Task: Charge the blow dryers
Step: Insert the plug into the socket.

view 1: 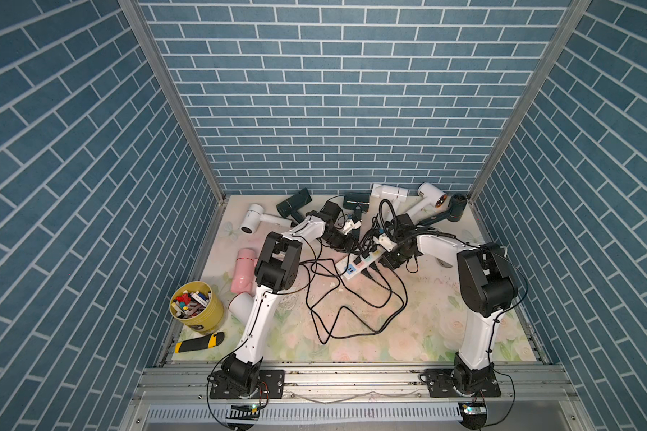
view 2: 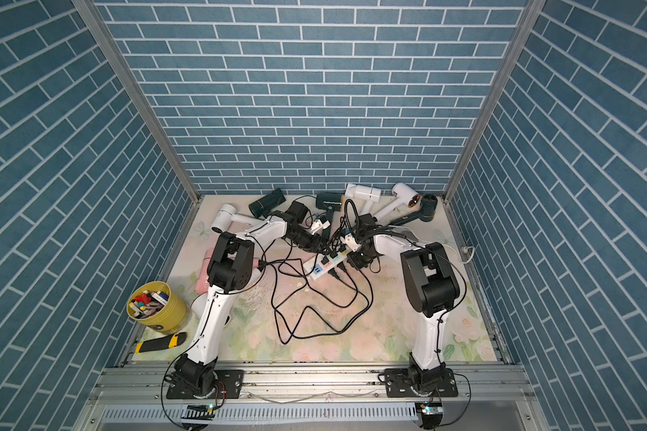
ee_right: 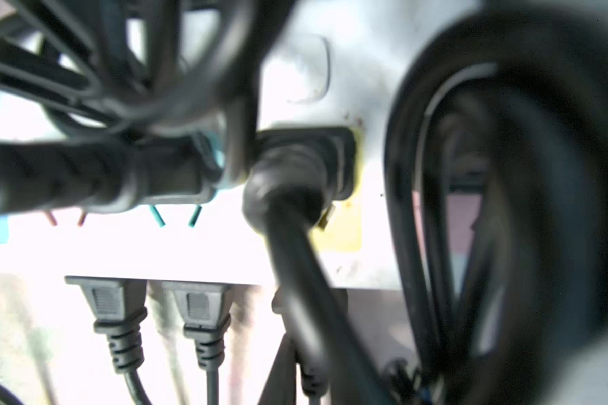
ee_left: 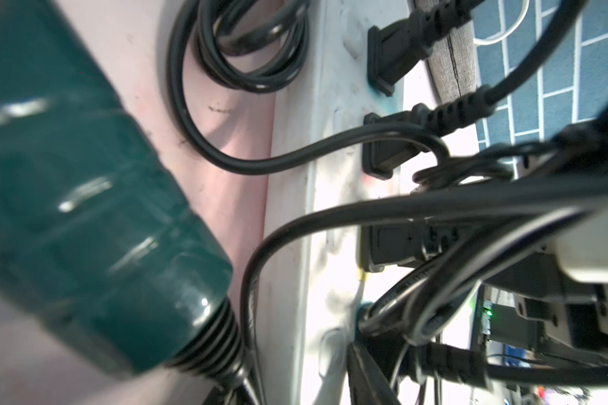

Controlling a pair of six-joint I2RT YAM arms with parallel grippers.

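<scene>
I should next ease my right gripper back slightly, keep the black plug at the strip's side edge point(view 1: 381, 261) point(ee_right: 337, 290), and open to release it, since the plug's front meets that edge.
Several blow dryers lie along the back of the table: a white one point(view 1: 254, 220), dark green ones point(view 1: 296, 205) point(view 1: 355, 201), white ones point(view 1: 389, 192) point(view 1: 428, 197) and a dark one point(view 1: 456, 207). A pink one point(view 1: 243, 272) lies at the left. The white power strip point(view 1: 352, 268) point(view 2: 316, 270) sits mid-table with several black plugs in it. My left gripper point(view 1: 350, 244) point(ee_left: 302, 389) is at its back long side, toward the USB end, fingers on either side of the strip's body point(ee_left: 295, 217), beside a green dryer handle point(ee_left: 85, 210). My right gripper point(view 1: 391, 261) point(ee_right: 306, 382) is shut on a black plug point(ee_right: 309, 350) at the strip's side edge point(ee_right: 190, 252).
Tangled black cords point(view 1: 352, 317) spread across the floral table in front of the strip. A yellow cup of markers point(view 1: 197, 306) and a yellow-black knife point(view 1: 198, 343) sit front left. A white cable point(view 2: 467, 253) runs off at the right wall.
</scene>
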